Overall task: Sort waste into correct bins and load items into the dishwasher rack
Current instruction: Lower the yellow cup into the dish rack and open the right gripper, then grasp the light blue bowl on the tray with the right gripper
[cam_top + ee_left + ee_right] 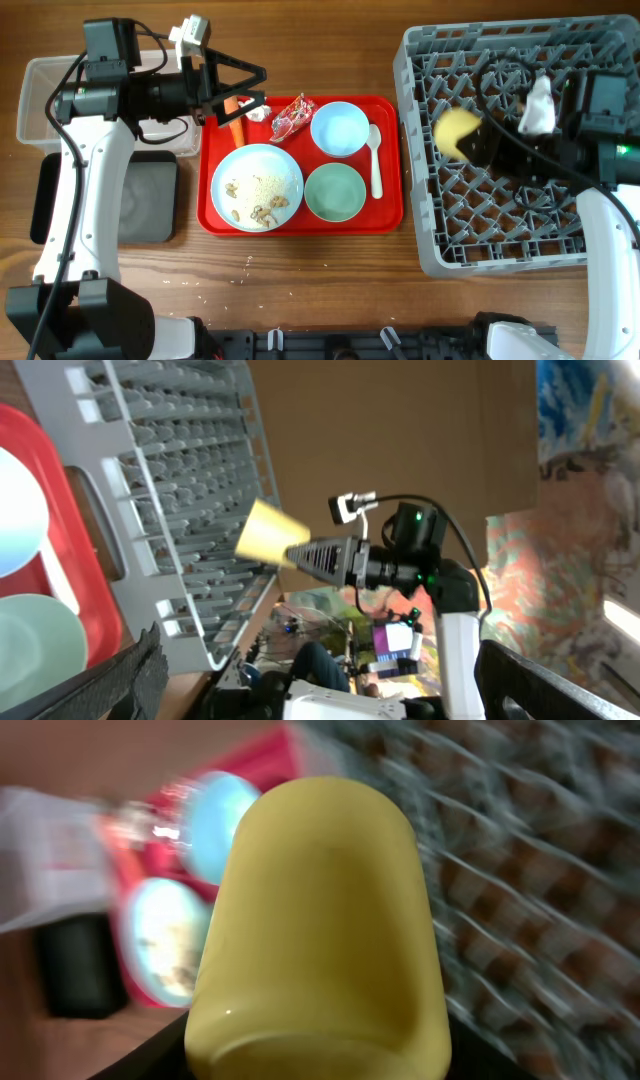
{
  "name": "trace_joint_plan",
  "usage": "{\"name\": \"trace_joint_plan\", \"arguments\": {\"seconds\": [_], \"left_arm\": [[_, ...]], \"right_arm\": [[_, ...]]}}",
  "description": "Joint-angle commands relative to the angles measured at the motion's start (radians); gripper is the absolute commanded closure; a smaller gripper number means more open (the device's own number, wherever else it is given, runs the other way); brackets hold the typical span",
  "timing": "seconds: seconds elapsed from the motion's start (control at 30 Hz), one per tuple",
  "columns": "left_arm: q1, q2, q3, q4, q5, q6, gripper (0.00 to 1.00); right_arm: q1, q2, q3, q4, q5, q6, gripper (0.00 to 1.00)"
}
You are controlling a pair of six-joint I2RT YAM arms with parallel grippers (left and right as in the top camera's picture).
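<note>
The right gripper moves back next, then lowers the small yellow-green cup into the rack's near corner by the red tray, since those slots stand empty.
My right gripper (pixel 474 138) is shut on the small yellow-green cup (pixel 455 132), holding it on its side over the grey dishwasher rack (pixel 520 240). The cup (pixel 320 940) fills the blurred right wrist view. My left gripper (pixel 240 88) is open and empty, above the orange carrot (pixel 236 127) and the white tissue (pixel 258 113) at the red tray's back left. The snack wrapper (pixel 292 117), blue bowl (pixel 340 129), green bowl (pixel 335 192), white spoon (pixel 375 160) and blue plate (pixel 257 186) with rice scraps lie on the tray. The left wrist view shows the rack (pixel 180 480) and the cup (pixel 265 535).
The clear tub (pixel 50 100) stands at the far left, partly under my left arm. The black tray (pixel 155 200) lies in front of it. The red tray (pixel 390 215) sits between the bins and the rack. A few rice grains lie on the table (pixel 250 262).
</note>
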Motion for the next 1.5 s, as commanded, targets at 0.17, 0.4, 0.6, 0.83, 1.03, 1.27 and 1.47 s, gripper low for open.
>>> {"name": "trace_joint_plan", "arguments": {"seconds": [0.17,0.4,0.6,0.83,1.03,1.27,1.47], "left_arm": [[0.005,0.005,0.012,0.000,-0.050,0.010,0.00],[0.005,0.005,0.012,-0.007,-0.049,0.009,0.00],[0.005,0.005,0.012,-0.007,-0.049,0.010,0.00],[0.005,-0.008,0.012,-0.012,-0.202,0.009,0.14],[0.005,-0.192,0.012,-0.112,-0.927,-0.156,0.09],[0.005,-0.349,0.012,-0.229,-1.513,-0.229,0.00],[0.005,-0.347,0.011,-0.234,-1.511,-0.223,0.00]], "right_arm": [[0.013,0.086,0.000,-0.215,0.192,0.029,0.46],[0.157,0.203,0.000,-0.235,0.269,0.120,0.07],[0.174,0.182,0.020,-0.052,0.220,0.129,0.03],[0.356,0.205,0.019,0.289,-0.066,0.031,0.30],[0.493,0.403,0.019,0.424,0.283,0.237,0.32],[0.484,0.631,0.020,0.645,0.282,0.199,0.41],[0.485,0.706,0.020,0.690,0.238,0.199,0.81]]}}
